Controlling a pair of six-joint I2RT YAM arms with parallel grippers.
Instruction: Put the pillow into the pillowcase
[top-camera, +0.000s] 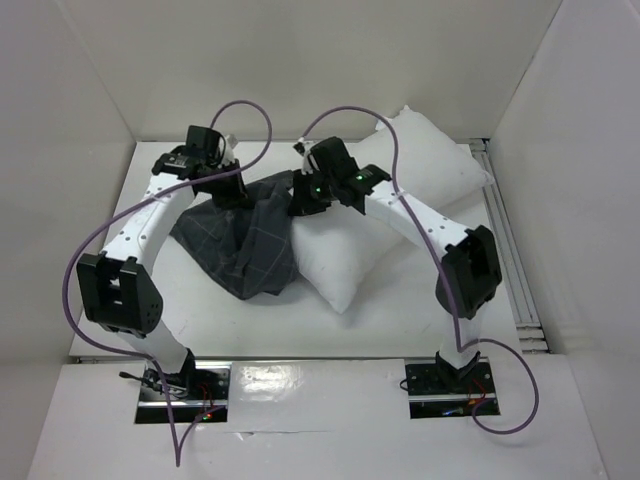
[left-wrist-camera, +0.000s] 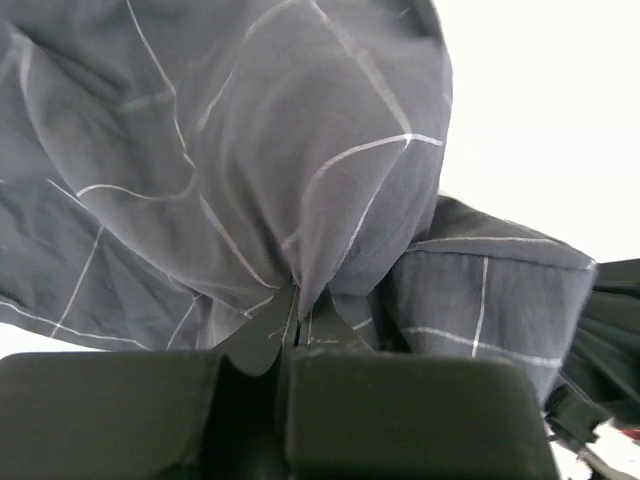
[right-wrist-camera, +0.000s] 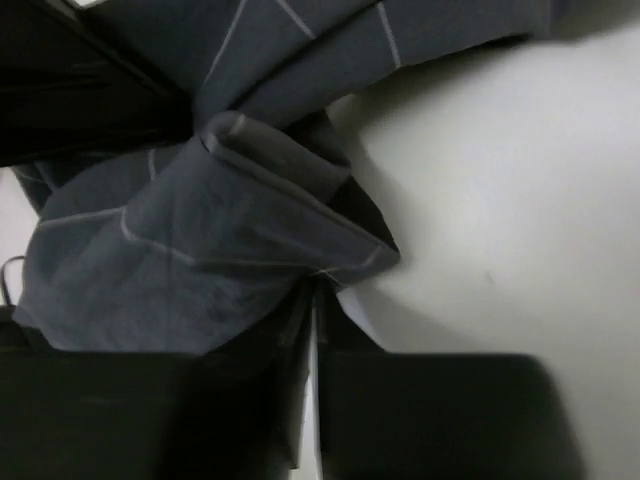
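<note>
My left gripper will next lift the bunched pillowcase to the left in the top view, toward the table's bare far corner, to spread it, and then let go.
The white pillow (top-camera: 400, 200) lies slantwise across the middle and back right of the table. The dark grey checked pillowcase (top-camera: 245, 240) lies bunched on its left end and spills toward the left. My left gripper (top-camera: 232, 185) is shut on a pinch of pillowcase cloth at its back left edge; the left wrist view shows the cloth (left-wrist-camera: 300, 180) drawn up from the closed fingertips. My right gripper (top-camera: 303, 198) is shut on the pillowcase edge where it meets the pillow; the right wrist view shows the cloth (right-wrist-camera: 200, 250) beside the white pillow (right-wrist-camera: 500, 200).
White walls (top-camera: 90, 150) enclose the table on the left, back and right. A metal rail (top-camera: 510, 260) runs along the table's right edge. Purple cables loop above both arms.
</note>
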